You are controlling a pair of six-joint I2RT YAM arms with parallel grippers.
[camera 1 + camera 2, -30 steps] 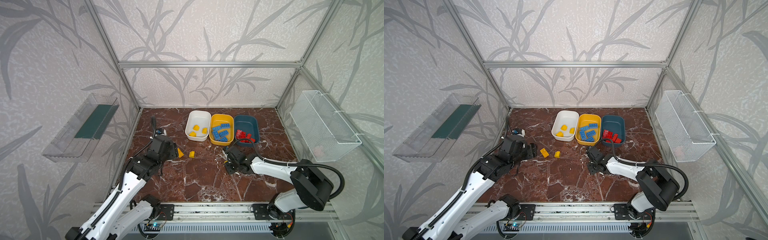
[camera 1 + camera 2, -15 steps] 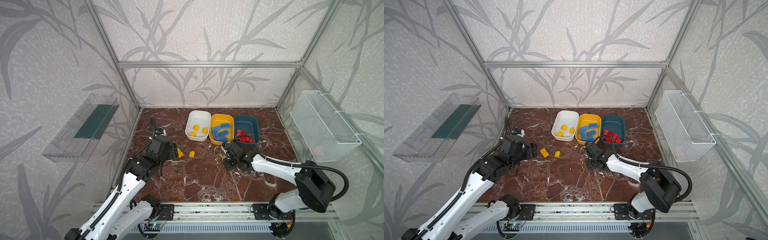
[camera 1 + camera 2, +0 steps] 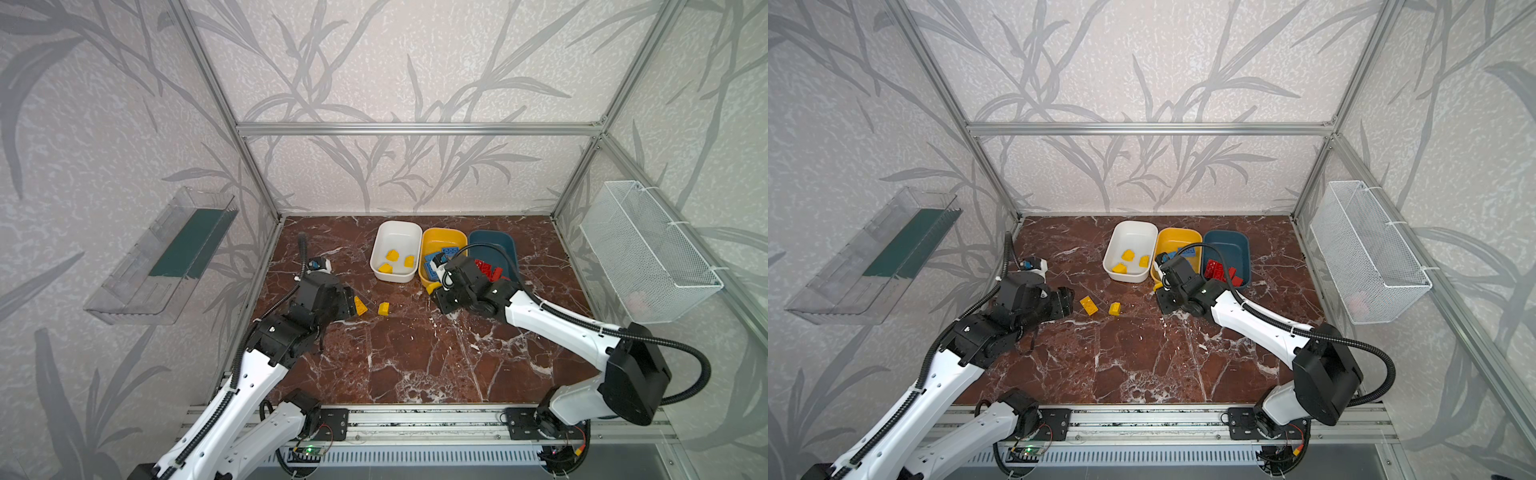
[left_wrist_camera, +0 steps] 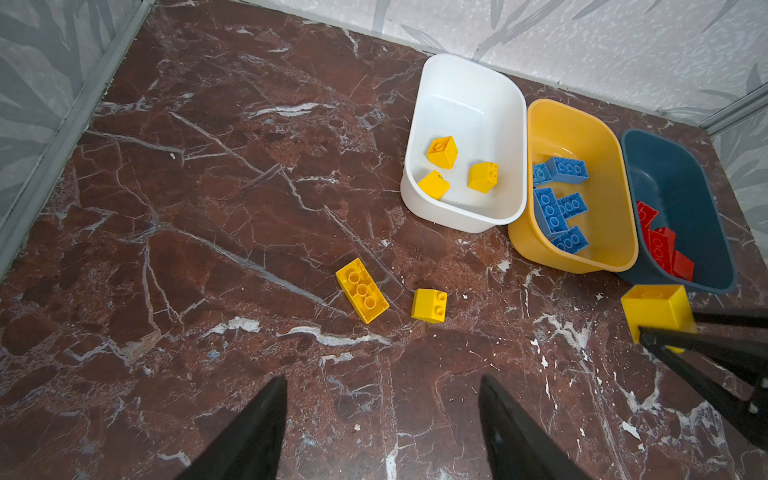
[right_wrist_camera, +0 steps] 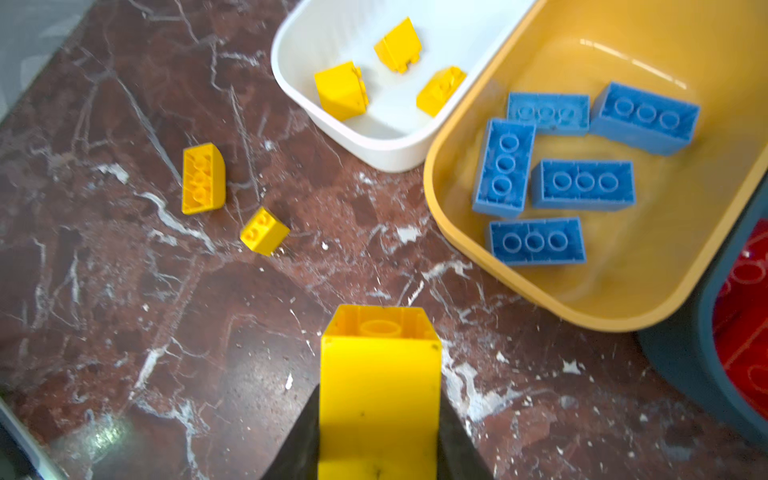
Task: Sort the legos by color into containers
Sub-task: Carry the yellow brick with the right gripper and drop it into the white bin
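The white tub holds only yellow legos, so my right gripper will move outward over the near half of the white tub (image 5: 389,97) and release the chunky yellow lego there.
Three tubs stand in a row at the back: white tub (image 3: 397,241) with three yellow legos (image 4: 441,151), yellow tub (image 3: 444,237) with several blue legos (image 5: 582,185), teal tub (image 3: 496,245) with red legos (image 4: 660,245). A long yellow lego (image 4: 362,289) and a small yellow lego (image 4: 429,306) lie loose on the marble floor. My left gripper (image 4: 382,380) is open and empty, just short of the long one (image 3: 360,306). My right gripper (image 5: 379,395) is shut on a yellow lego (image 5: 380,374), held above the floor by the yellow tub's near corner (image 3: 432,286).
A white wire basket (image 3: 648,257) hangs on the right wall and a clear tray (image 3: 166,257) on the left wall. Aluminium frame posts edge the floor, and the arms' mounting rail (image 3: 415,419) runs along the front.
My right gripper has carried the yellow lego back and left, closer to the tubs. The left arm has hardly moved and the loose legos lie as before.
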